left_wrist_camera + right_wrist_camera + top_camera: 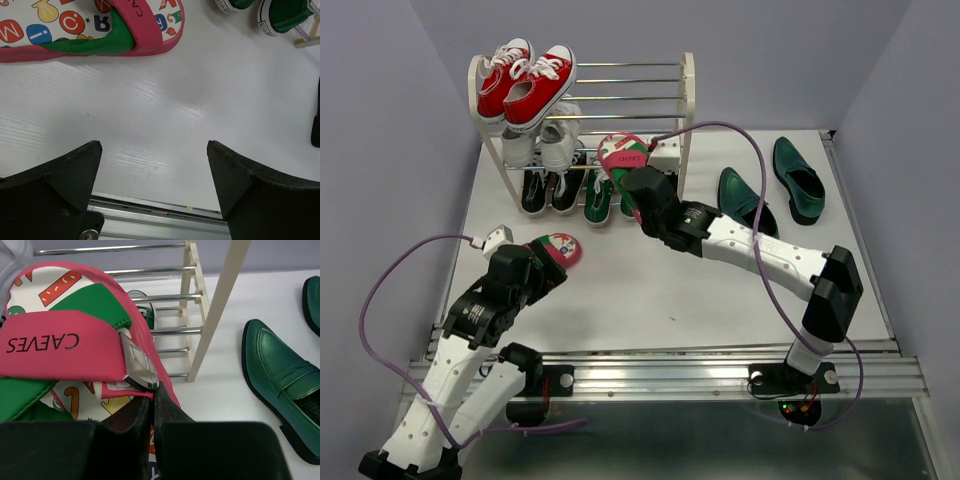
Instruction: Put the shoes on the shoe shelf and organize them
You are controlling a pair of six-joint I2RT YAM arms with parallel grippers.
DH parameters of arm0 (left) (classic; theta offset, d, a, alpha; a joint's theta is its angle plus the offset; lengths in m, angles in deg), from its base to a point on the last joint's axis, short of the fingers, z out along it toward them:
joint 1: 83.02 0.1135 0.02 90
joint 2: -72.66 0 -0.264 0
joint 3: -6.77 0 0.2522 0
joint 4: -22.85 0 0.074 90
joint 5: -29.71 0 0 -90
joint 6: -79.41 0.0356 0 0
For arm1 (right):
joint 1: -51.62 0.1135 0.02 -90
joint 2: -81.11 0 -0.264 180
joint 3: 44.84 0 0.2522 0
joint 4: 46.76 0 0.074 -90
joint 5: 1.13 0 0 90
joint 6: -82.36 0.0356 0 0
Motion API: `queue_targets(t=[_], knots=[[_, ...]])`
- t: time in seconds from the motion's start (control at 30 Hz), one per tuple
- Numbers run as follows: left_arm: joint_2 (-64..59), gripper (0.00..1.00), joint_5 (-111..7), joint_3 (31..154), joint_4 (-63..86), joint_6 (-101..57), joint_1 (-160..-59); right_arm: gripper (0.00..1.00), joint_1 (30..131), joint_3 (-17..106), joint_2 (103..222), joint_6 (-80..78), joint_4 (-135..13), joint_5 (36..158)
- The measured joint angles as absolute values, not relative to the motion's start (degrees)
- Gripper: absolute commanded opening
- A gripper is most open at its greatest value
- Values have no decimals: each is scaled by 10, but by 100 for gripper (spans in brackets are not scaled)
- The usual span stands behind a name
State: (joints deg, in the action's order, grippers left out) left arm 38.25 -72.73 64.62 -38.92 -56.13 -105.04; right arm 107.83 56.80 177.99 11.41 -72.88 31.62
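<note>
My right gripper moves outward onto the middle level's empty end by the cream post next and releases the flip-flop, since that space lies outward of the gripper.
My right gripper is shut on the edge of a pink-red flip-flop and holds it tilted in front of the shoe shelf, at the right of its middle tier. Up close, the fingertips pinch the flip-flop just below its strap buckle. The other flip-flop lies on the table at the left, sole down. My left gripper is just short of it, open, with only bare table between the fingers. Two dark green loafers lie right of the shelf. Green sneakers stand on the bottom tier.
Red sneakers fill the left of the top tier, white sneakers the left of the middle tier, black ones the bottom left. The shelf's cream right post stands close beside the held flip-flop. The table's metal front rail runs under my left gripper.
</note>
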Motion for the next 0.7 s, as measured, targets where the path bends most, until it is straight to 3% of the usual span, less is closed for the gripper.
queue_targets(t=[0.3, 0.7], knots=[[377, 99, -725, 646, -387, -561, -1050, 1, 1064, 711, 1881, 129, -728, 266], [370, 99, -722, 646, -374, -561, -1050, 1, 1016, 737, 1930, 166, -730, 227]])
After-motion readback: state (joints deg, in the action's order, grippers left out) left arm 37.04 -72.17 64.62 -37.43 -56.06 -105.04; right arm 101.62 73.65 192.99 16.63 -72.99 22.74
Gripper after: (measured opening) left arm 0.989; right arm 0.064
